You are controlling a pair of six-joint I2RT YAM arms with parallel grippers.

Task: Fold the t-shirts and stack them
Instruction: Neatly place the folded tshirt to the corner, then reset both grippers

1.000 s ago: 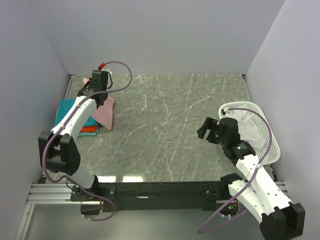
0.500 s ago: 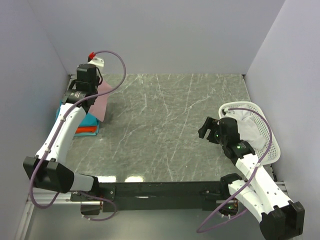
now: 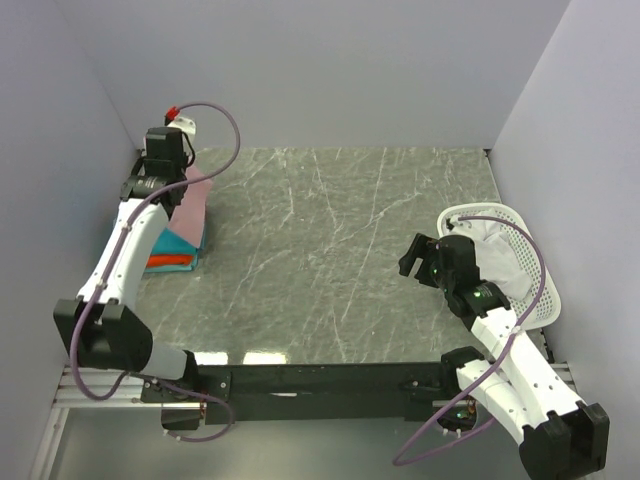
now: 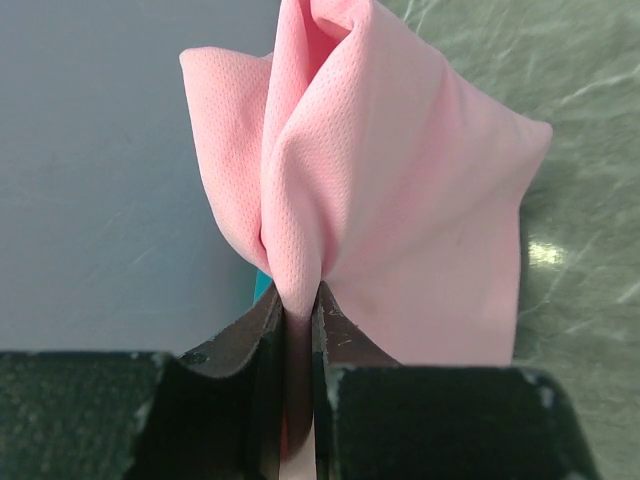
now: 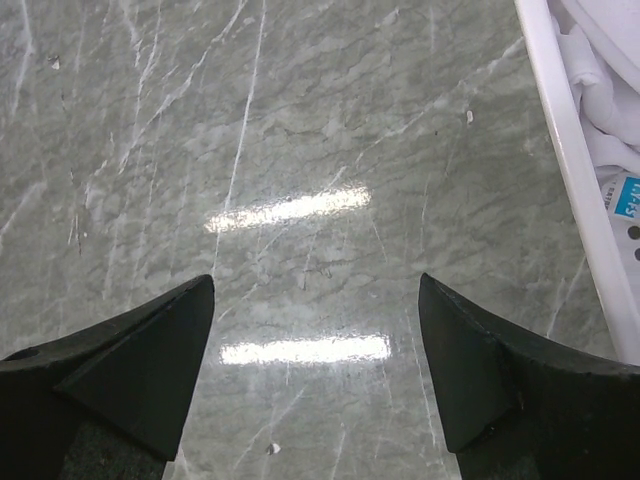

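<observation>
My left gripper should lower toward the folded teal t-shirt's wall side and release, as the light pink t-shirt's pinched part still hangs bunched.
My left gripper (image 3: 160,180) is at the far left of the table, shut on the light pink t-shirt (image 3: 193,200), which hangs from it over the stack. In the left wrist view the pink t-shirt (image 4: 400,190) is pinched between my fingers (image 4: 250,340). Under it lie a folded teal t-shirt (image 3: 185,243) and an orange-red t-shirt (image 3: 170,262). My right gripper (image 3: 410,258) is open and empty above bare table (image 5: 310,200), left of the basket. White cloth (image 3: 505,245) lies in the basket and shows in the right wrist view (image 5: 605,110).
A white perforated plastic basket (image 3: 535,290) stands at the right edge; its rim (image 5: 575,190) shows in the right wrist view. Grey walls close in the left, back and right. The left wall (image 4: 110,180) is close beside my left gripper.
My left gripper has carried the pink t-shirt left and back, from beside the stack to over it near the wall. The right arm has barely moved.
</observation>
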